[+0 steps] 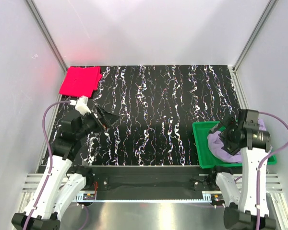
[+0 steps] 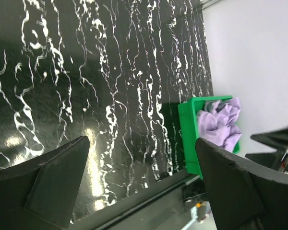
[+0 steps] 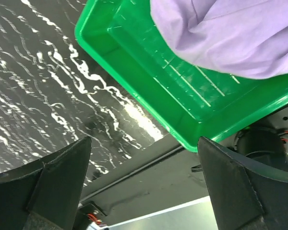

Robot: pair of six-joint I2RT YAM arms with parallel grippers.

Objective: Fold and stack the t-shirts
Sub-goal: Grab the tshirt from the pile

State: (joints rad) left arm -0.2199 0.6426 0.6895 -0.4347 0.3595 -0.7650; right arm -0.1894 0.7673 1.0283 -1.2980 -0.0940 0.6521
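Observation:
My right gripper turns and lowers its open fingers outward onto the lavender t-shirt's exposed hem next. That hem, below the gripper, borders the bare bottom of the tray.
A bright pink-red t-shirt (image 1: 80, 80) lies folded into a square at the table's far left corner. The pale lavender t-shirt (image 1: 215, 143) sits crumpled in a green tray (image 1: 201, 130) at the near right. My right gripper (image 1: 225, 136) hovers over that tray, open and holding nothing. Its wrist view shows the lavender t-shirt (image 3: 230, 33) and the tray (image 3: 149, 72) beyond the open right gripper (image 3: 145, 141). My left gripper (image 1: 110, 118) hangs open above the table's left side, just in front of the pink shirt. From the left gripper (image 2: 143, 143) I see the tray (image 2: 188, 134) and lavender t-shirt (image 2: 223, 122) far off.
The table top (image 1: 153, 110) is black with white marbling. White walls (image 1: 144, 28) with metal corner posts enclose it at the back and sides. A metal rail (image 1: 149, 182) and both arm bases run along the near edge.

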